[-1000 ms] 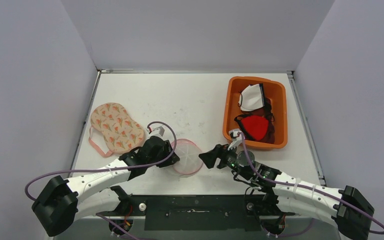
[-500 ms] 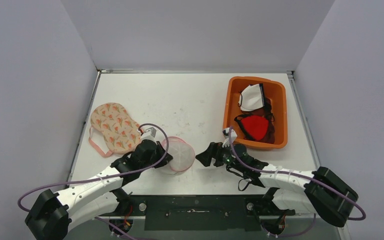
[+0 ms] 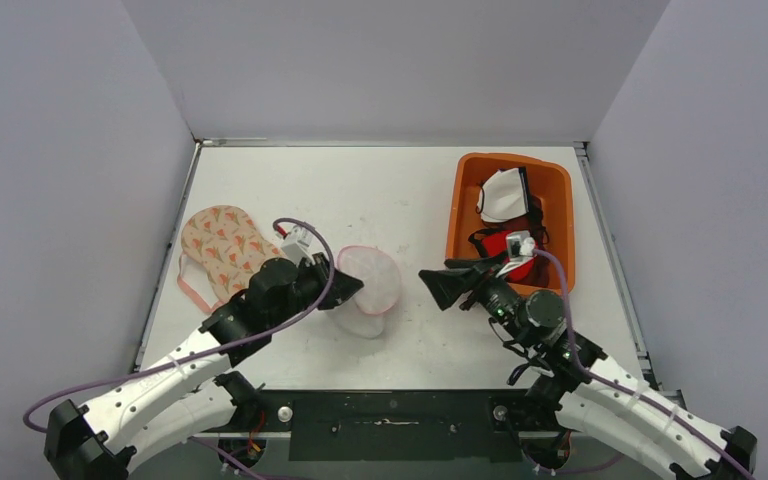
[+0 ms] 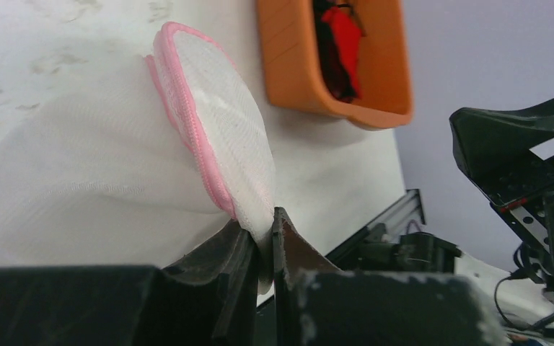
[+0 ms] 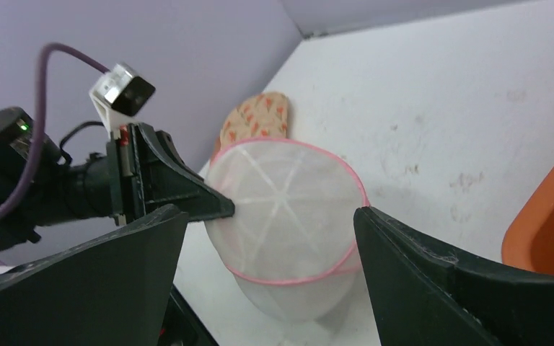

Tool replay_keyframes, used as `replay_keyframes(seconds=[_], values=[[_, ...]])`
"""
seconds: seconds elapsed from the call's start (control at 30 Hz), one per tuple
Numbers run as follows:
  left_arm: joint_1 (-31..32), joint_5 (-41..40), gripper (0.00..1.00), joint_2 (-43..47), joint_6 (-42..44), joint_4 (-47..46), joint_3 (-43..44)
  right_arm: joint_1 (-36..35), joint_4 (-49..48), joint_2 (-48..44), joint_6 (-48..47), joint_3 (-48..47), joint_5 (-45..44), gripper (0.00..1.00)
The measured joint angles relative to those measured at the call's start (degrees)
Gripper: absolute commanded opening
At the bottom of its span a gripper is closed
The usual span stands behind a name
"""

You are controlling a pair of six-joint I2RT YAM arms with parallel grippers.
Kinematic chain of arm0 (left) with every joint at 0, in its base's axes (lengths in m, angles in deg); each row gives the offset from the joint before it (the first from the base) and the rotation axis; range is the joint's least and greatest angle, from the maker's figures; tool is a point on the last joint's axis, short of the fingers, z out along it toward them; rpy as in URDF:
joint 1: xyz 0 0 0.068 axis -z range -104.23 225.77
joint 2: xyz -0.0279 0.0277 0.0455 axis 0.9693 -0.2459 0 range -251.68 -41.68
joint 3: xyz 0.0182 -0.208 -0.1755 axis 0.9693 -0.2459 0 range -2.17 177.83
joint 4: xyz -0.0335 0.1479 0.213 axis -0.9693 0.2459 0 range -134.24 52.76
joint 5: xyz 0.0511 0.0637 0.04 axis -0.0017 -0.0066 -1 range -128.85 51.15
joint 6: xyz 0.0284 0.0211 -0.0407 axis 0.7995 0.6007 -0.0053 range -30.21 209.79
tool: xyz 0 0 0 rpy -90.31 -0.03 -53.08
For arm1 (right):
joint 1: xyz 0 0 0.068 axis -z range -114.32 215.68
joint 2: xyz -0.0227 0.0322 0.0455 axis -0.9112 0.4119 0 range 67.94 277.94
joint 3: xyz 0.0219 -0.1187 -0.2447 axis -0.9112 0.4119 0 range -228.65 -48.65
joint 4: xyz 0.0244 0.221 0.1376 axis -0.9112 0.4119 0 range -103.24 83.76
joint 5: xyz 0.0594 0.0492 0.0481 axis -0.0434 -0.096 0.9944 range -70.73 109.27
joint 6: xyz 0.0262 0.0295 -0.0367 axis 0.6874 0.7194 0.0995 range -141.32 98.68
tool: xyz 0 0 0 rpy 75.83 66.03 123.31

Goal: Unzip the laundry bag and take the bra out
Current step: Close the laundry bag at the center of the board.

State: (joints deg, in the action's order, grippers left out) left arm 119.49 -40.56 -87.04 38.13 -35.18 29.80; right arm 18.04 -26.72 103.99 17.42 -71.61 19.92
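The bag is raised on edge, so my left gripper will next go down and back to the bare tabletop below the bag and release the bag's rim.
The laundry bag [image 3: 368, 285] is a round white mesh pouch with pink trim, raised on edge above the table. My left gripper [image 3: 345, 290] is shut on its left rim; in the left wrist view the mesh [image 4: 115, 166] is pinched just beside the pink trim at the gripper [image 4: 265, 231]. My right gripper [image 3: 438, 285] hovers open to the bag's right, apart from it. In the right wrist view the bag [image 5: 288, 209] shows between the wide fingers of that gripper [image 5: 270, 213]. I cannot see what is inside the bag. A peach patterned bra [image 3: 225, 250] lies flat on the table at left.
An orange bin [image 3: 460, 200] at the right holds a red garment [image 3: 510, 255] and a white one [image 3: 503, 193]. The bin [image 4: 288, 65] lies beyond the bag in the left wrist view. The enclosure's walls rise along the table's sides.
My left gripper has shut on the bag's rim and lifted it away from the near edge, tipping it upright. The right gripper has risen, drawn back to the right and opened wider.
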Motion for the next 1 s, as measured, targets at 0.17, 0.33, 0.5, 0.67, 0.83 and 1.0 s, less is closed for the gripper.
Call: replay_keyframes(seconds=[0.17, 0.33, 0.5, 0.67, 0.83, 1.0], values=[[2.9, 4.5, 0.00, -3.8, -0.7, -7.1, 4.3, 0.0, 5.5, -6.1, -3.5, -5.0, -4.0, 0.89], [3.8, 5.4, 0.00, -2.4, -1.7, -13.1, 0.2, 0.0, 8.3, -6.2, -3.8, -2.8, -4.8, 0.89], [3.8, 2.3, 0.00, 1.5, -2.8, -14.7, -13.5, 0.0, 8.4, -5.0, -3.1, 1.9, -4.0, 0.89], [3.3, -1.4, 0.00, 3.0, -5.1, -14.1, -23.1, 0.0, 5.6, -0.8, -1.4, 5.3, -1.7, 0.88], [3.1, -2.9, 0.00, 5.1, -6.4, -15.8, -25.1, 0.0, 1.7, 7.5, 0.5, 7.3, 1.4, 0.86], [3.0, -4.0, 0.03, 4.9, -6.2, -16.2, -25.1, -0.2, -2.9, 18.4, 1.3, 7.3, 3.8, 0.83]])
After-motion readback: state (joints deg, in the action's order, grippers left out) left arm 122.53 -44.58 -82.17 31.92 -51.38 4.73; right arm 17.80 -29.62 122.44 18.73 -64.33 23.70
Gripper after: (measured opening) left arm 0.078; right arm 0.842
